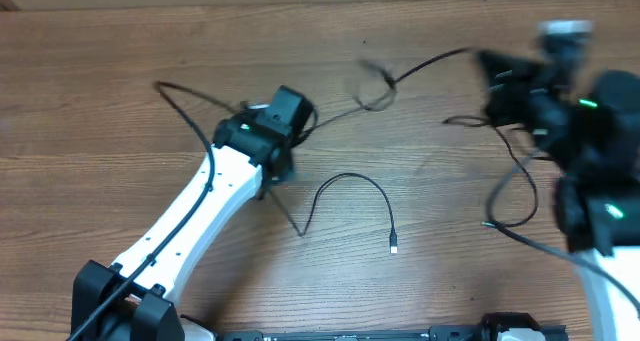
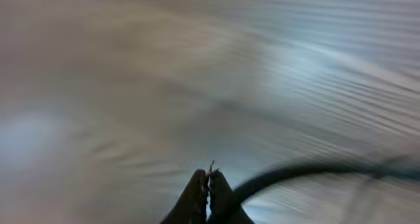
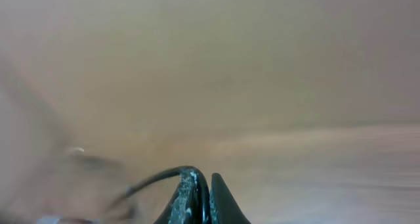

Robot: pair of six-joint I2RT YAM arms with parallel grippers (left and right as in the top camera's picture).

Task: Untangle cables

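Observation:
The right gripper pulls outward next, to the right in the overhead view, then down at the table's far corner, since the knot (image 1: 375,93) still sits between both grippers.
Several thin black cables lie on the wooden table. One cable (image 1: 185,106) runs from my left gripper (image 1: 272,129) to a tangled knot (image 1: 375,93), then on toward my right gripper (image 1: 505,81), which is motion-blurred. A loose cable (image 1: 345,177) arcs at the centre and ends in a silver plug (image 1: 393,246). In the left wrist view my left gripper (image 2: 209,183) is shut, with a thin strand poking out at the tips. In the right wrist view my right gripper (image 3: 205,188) is shut on a black cable (image 3: 157,178) that loops out to the left.
Another black cable (image 1: 520,176) curls under the right arm (image 1: 590,181) at the right side. The left arm (image 1: 190,216) reaches diagonally from the front left. Both wrist views are blurred and show the gripper jaws and a black cable over the wooden table surface (image 1: 450,281).

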